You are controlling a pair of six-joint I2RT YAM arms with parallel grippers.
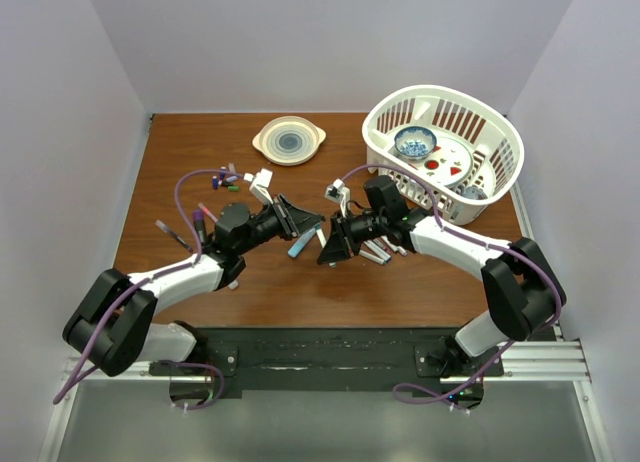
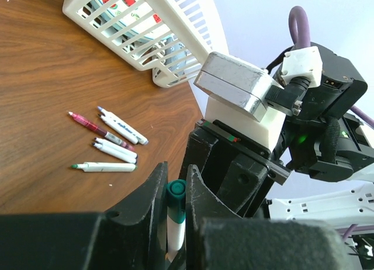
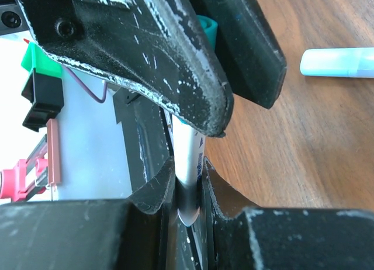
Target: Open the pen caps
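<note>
The loose pen caps lie below my left gripper, to the left in the top view, so next it will pull the teal cap off, come down beside them and release.
Above the middle of the table my two grippers meet on one thin marker. My left gripper is shut on its teal pen cap, which still sits on the white barrel. My right gripper is shut on the rear of that white barrel. In the right wrist view the teal cap peeks out behind the left gripper's fingers. Several loose pen caps lie at the back left.
Several uncapped white markers lie under the right arm. A light blue pen lies below the grippers, and more pens lie at the left. A white basket holding dishes stands back right. A cream plate sits at the back.
</note>
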